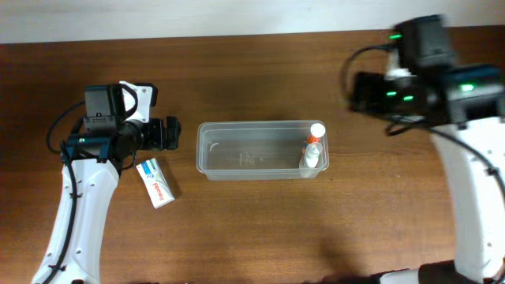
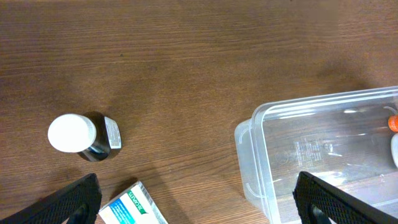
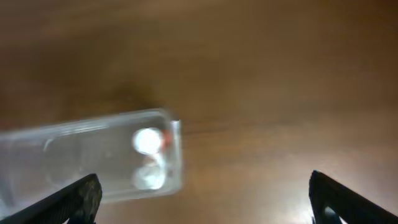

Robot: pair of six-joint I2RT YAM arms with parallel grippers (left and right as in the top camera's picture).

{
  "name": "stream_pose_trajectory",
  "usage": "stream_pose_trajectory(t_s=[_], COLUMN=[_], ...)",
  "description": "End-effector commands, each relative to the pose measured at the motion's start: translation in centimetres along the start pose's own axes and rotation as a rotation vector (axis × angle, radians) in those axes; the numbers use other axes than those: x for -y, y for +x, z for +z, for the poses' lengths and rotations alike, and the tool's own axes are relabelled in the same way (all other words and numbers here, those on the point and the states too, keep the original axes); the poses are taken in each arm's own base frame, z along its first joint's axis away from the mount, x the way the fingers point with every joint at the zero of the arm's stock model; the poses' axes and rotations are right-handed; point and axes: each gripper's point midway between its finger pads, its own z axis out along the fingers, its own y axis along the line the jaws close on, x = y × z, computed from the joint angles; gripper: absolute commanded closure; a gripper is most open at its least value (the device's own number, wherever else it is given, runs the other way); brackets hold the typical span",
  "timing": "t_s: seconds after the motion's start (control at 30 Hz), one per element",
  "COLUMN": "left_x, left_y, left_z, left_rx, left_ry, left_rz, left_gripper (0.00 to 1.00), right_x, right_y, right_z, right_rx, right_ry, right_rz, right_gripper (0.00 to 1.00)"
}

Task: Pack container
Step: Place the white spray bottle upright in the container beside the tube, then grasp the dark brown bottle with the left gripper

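Note:
The left gripper moves down, away from the container, to the dark bottle (image 2: pixel 85 135) next, because the bottle stands off to one side of my open fingers.
The clear plastic container (image 1: pixel 260 124) lies in the middle of the table. At its right end, inside it, are a small bottle with a white cap and orange neck (image 1: pixel 316 131) and a clear small bottle (image 1: pixel 309 163). My left gripper (image 1: pixel 170 134) is open and empty, just left of the container's left end (image 2: pixel 249 155). My right gripper (image 1: pixel 361 91) is open and empty, raised to the right of and behind the container. The right wrist view is blurred and shows the container (image 3: pixel 81 127) with both bottles (image 3: pixel 149 142) at lower left.
A white box with a blue and green label (image 1: pixel 156 183) lies on the table left of the container, also in the left wrist view (image 2: pixel 134 208). A dark bottle with a white cap (image 2: pixel 78 135) stands left of the box; my left arm hides it from overhead.

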Motion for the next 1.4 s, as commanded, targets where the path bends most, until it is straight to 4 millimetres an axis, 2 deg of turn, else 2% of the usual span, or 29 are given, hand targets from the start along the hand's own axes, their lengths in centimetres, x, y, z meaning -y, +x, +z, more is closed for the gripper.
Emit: stream_pose_trajectory(t_s=[0.0, 0.1, 0.17, 0.3, 0.43, 0.53, 0.63, 0.87, 0.97, 1.07, 1.13, 1.2, 1.3, 1.37], left_x=[0.1, -0.7, -1.3, -3.7, -5.9, -7.2, -9.0, -10.4, -10.7, -10.9, -11.0, -11.2, -11.4, -11.4], left_y=[-0.8, -0.9, -1.3, -3.6, -5.5, -6.0, -5.0, 0.2, 1.7, 2.7, 3.0, 3.1, 3.1, 3.0], left_z=[-0.5, -0.6, -1.1, -3.4, -4.1, -2.6, -0.1, 7.1, 9.0, 10.2, 10.5, 10.7, 10.7, 10.7], left_rx=[0.022, 0.022, 0.031, 0.092, 0.131, 0.105, 0.036, -0.195, -0.252, -0.288, -0.298, -0.300, -0.298, -0.297], left_ry=[0.008, -0.038, -0.059, -0.100, -0.132, -0.152, -0.208, -0.198, -0.193, -0.190, -0.190, -0.203, -0.211, -0.211], left_rz=[-0.006, -0.008, -0.042, -0.150, -0.209, -0.224, -0.242, -0.289, -0.300, -0.307, -0.308, -0.307, -0.305, -0.305], left_gripper=[0.01, 0.01, 0.01, 0.01, 0.01, 0.02, 0.04, 0.04, 0.04, 0.05, 0.10, 0.21, 0.27, 0.36], right_x=[6.1, 9.4, 10.8, 12.3, 12.4, 11.9, 11.8, 11.7, 11.7, 11.7, 11.7, 11.7, 11.8, 11.8], right_y=[0.5, 1.5, 2.5, 5.1, 6.7, 7.3, 7.1, 7.0, 7.1, 7.1, 7.1, 7.1, 7.1, 7.1], right_z=[2.6, 4.2, 5.3, 7.7, 9.3, 10.3, 10.6, 10.6, 10.6, 10.6, 10.6, 10.6, 10.6, 10.6], right_rx=[-0.105, -0.162, -0.205, -0.300, -0.346, -0.360, -0.351, -0.349, -0.350, -0.350, -0.350, -0.350, -0.351, -0.351], right_ry=[0.065, 0.116, 0.136, 0.161, 0.165, 0.134, 0.124, 0.122, 0.123, 0.123, 0.123, 0.123, 0.123, 0.123], right_rz=[0.193, 0.247, 0.260, 0.281, 0.281, 0.287, 0.288, 0.288, 0.288, 0.288, 0.288, 0.288, 0.288, 0.288], right_gripper=[0.02, 0.02, 0.02, 0.02, 0.02, 0.02, 0.02, 0.02, 0.02, 0.02, 0.02, 0.02, 0.02, 0.02])
